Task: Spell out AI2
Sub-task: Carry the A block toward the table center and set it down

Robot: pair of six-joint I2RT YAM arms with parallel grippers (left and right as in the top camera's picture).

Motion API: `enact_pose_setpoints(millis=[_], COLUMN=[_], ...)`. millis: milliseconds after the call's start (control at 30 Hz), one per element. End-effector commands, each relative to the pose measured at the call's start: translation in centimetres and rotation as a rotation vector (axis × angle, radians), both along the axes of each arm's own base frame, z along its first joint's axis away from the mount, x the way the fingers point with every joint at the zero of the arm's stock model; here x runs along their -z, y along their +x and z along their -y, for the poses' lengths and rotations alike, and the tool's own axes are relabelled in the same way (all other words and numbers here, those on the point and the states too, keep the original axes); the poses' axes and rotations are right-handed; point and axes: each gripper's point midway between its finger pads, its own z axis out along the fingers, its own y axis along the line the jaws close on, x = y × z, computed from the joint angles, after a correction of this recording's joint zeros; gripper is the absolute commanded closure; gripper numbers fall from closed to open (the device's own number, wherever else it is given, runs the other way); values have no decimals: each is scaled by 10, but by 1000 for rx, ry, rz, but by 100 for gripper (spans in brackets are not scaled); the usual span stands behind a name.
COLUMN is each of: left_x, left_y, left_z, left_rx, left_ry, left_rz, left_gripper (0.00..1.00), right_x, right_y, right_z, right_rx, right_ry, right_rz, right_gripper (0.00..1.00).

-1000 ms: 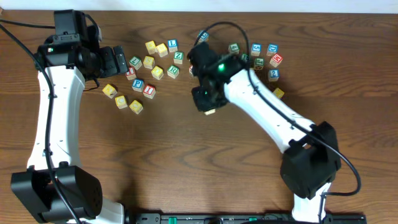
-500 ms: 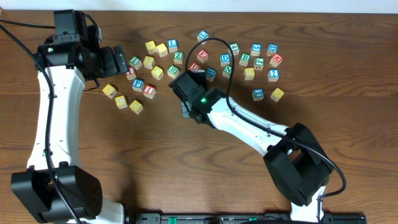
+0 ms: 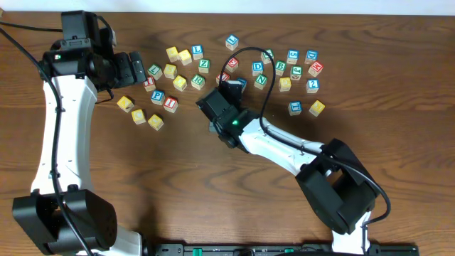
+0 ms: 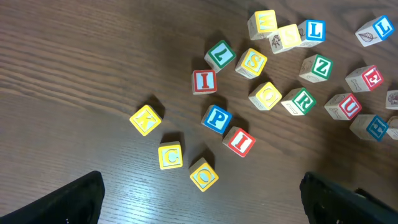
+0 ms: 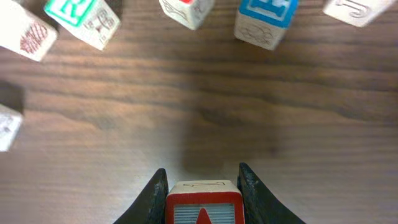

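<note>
The wood beneath the red-bordered cube is empty, so my right gripper should next lower the cube a short way down onto it and then release the cube.
My right gripper [image 5: 203,177] is shut on a red-bordered cube [image 5: 203,202] with the tip of a red letter showing, probably the "A", held just above the wood. In the overhead view this gripper [image 3: 217,126] is left of the table's middle, and the wrist hides the cube. Two red "I" cubes [image 4: 204,81] [image 4: 239,142] lie below my left gripper [image 4: 200,205], which is open and empty at the back left [image 3: 138,69]. They also show in the overhead view [image 3: 149,84] [image 3: 170,103]. The blue "2" cube [image 3: 313,84] lies at the back right.
Several other letter cubes are scattered across the back of the table. Yellow cubes K [image 4: 146,119], C [image 4: 170,155] and O [image 4: 203,174] and a blue P [image 4: 216,118] lie near the "I" cubes. A green R [image 5: 84,17] and a blue cube [image 5: 264,18] lie ahead of the right gripper.
My right arm has swung left and away from the cube cluster, carrying the red-bordered cube. The left arm has not moved.
</note>
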Motion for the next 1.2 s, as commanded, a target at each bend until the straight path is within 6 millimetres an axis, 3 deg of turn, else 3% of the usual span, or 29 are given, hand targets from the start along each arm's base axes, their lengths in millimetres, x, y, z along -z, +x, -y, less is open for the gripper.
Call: enact_pose_setpoints(millis=[0, 1167], left_x=[-9, -9], left_y=[4, 4], left_z=[-2, -2], left_rx=[6, 7], left_ry=[13, 13], left_rz=[25, 25], left_gripper=[1, 1], right_x=[23, 29], right_y=[2, 4], right_z=[4, 3], right_rx=[46, 47], right_ry=[-16, -15], right_rz=[-10, -10], right_gripper=[78, 68])
